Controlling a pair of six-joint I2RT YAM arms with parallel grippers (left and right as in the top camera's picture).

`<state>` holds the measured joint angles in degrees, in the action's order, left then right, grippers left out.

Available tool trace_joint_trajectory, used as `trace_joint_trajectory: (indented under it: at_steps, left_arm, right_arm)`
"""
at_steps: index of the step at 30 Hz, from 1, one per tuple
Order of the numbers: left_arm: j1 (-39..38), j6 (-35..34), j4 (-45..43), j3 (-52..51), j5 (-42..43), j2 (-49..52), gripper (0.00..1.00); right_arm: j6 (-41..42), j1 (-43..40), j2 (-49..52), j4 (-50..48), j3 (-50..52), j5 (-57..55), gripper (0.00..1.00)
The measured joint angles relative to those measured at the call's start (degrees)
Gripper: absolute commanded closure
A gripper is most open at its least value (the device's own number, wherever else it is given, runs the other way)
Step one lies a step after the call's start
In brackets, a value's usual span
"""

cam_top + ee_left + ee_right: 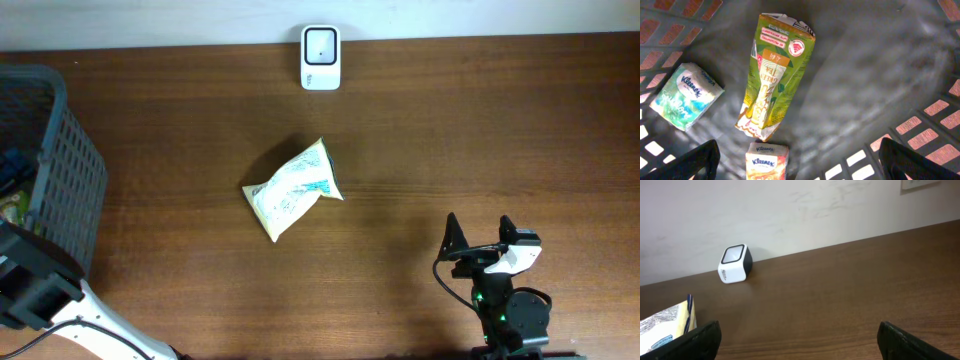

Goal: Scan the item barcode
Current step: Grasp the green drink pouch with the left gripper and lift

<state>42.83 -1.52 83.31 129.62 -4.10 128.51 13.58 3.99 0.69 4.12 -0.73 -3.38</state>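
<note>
The green tea packet's lettered middle (768, 80) is below and narrower than my left gripper's finger gap, so I will lower the fingers astride the narrow body and close next.
A crumpled white and teal snack bag (292, 190) lies mid-table; its corner (665, 325) shows at the left of the right wrist view. The white barcode scanner (321, 58) stands at the table's back edge, also seen as scanner (734, 264). My left gripper (801, 165) hangs open inside the basket, above a green tea packet (774, 75) and an orange Kleenex pack (767, 161), holding nothing. My right gripper (480, 233) is open and empty over bare wood, right of the bag, and reads as right gripper (802, 345) in its own view. No barcode is visible.
A dark mesh basket (62, 165) stands at the table's left edge, with my left arm (35, 285) reaching in from the front. A teal Kleenex pack (685, 96) lies on the basket floor (870, 75). A pale wall (815, 210) rises behind the scanner.
</note>
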Motion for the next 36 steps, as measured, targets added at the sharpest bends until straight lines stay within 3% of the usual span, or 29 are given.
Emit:
trace_joint_trajectory:
  at_steps: [12, 24, 31, 36]
  left_arm:
    - [0.0, 3.6, -0.1, 0.0, 0.0, 0.0, 0.0]
    - [0.3, 5.0, 1.2, -0.3, -3.1, 6.4, 0.23]
    - [1.4, 4.6, 0.8, -1.4, -5.1, 6.4, 0.24]
    - [1.7, 3.4, -2.6, -8.2, -7.5, 6.4, 0.28]
  right_arm:
    - [0.0, 0.0, 0.0, 0.0, 0.0, 0.0, 0.01]
    - [0.0, 0.0, 0.0, 0.0, 0.0, 0.0, 0.01]
    - [0.0, 0.0, 0.0, 0.0, 0.0, 0.0, 0.01]
    - [0.0, 0.0, 0.0, 0.0, 0.0, 0.0, 0.01]
